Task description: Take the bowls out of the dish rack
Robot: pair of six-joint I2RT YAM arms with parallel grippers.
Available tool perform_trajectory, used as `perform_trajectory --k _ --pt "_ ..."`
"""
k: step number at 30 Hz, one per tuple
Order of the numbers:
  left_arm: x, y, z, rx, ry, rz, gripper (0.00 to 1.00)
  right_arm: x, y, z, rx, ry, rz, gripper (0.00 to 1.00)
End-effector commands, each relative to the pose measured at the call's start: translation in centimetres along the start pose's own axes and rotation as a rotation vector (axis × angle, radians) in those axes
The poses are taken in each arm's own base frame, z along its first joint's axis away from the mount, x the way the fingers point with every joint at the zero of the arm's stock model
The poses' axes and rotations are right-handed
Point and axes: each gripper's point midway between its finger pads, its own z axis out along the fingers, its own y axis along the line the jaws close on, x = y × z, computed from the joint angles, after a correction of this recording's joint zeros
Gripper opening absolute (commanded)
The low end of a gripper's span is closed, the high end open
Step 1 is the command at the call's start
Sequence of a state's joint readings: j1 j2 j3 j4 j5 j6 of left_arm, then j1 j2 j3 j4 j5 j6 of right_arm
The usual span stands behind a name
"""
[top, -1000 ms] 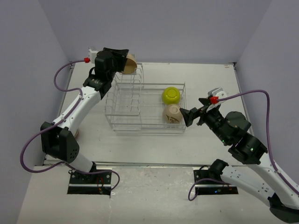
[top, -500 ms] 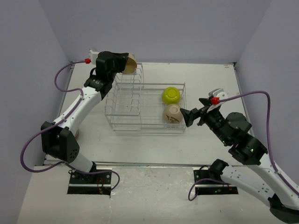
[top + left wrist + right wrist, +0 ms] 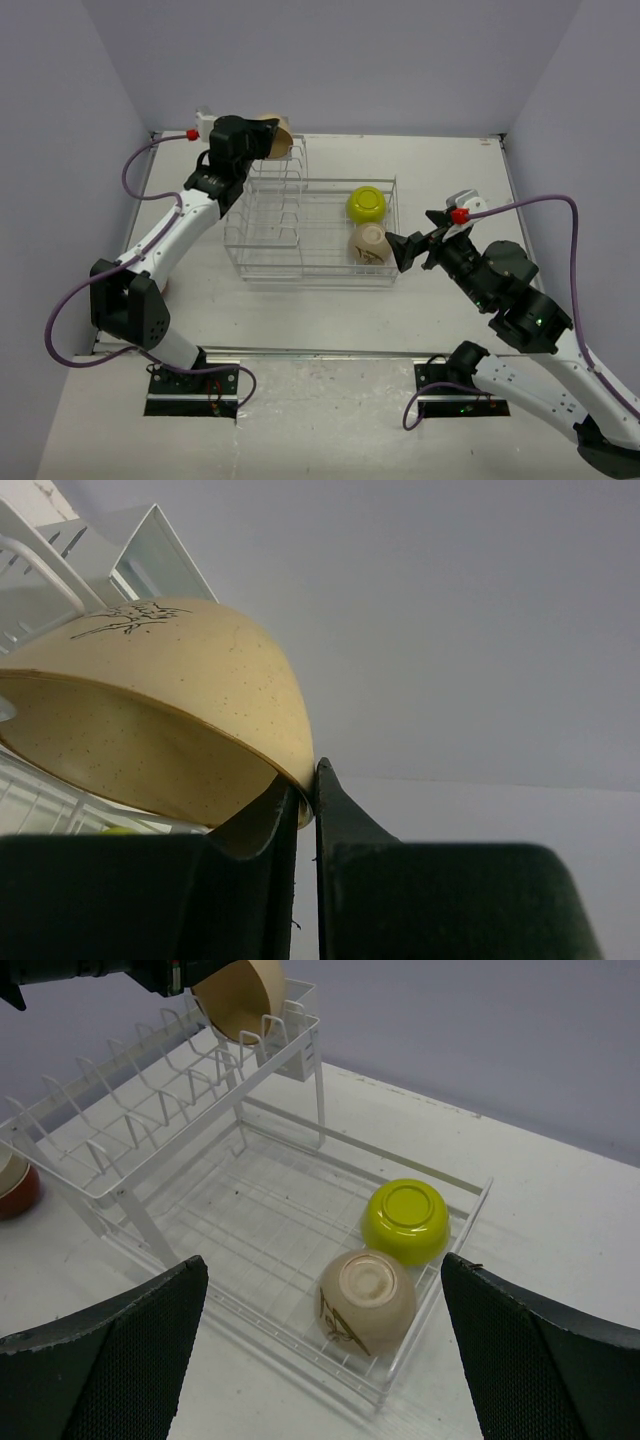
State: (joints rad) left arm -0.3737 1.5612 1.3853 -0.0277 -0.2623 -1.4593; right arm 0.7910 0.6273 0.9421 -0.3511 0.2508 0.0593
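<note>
My left gripper goes back and to the left in the top view next, then down to release onto the red-and-cream bowl, which stands clear of the rack (image 3: 300, 235).
The white wire dish rack (image 3: 300, 235) stands mid-table. My left gripper (image 3: 262, 140) is shut on the rim of a tan speckled bowl (image 3: 170, 710) at the far end of the rack's raised plate slots; one finger is inside the bowl, the other outside. In the basket section a yellow-green bowl (image 3: 405, 1220) and a beige bowl (image 3: 366, 1300) with a brown drawing both lie upside down, side by side. My right gripper (image 3: 322, 1260) hangs open just off the rack's right end, facing these two bowls and touching nothing.
A red-and-cream bowl (image 3: 12, 1185) sits on the table left of the rack, near the left arm. A white cutlery box (image 3: 300, 1020) hangs on the rack's far corner. Grey walls close the table on three sides.
The left gripper's jaws have closed onto the tan bowl's rim. The right arm and the two bowls in the basket have not moved.
</note>
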Motion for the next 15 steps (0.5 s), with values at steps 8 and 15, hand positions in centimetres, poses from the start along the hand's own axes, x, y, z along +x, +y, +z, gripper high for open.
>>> perform_trajectory --k 8,15 --pt "-1.4 -1.3 -1.9 0.104 -0.045 -0.008 0.00 -0.6 0.1 0.2 -0.006 -0.029 -0.006 0.99" --pt "-1.8 -2.1 -3.7 0.209 -0.067 -0.011 0.00 -0.6 0.2 0.4 -0.009 -0.023 -0.006 0.99"
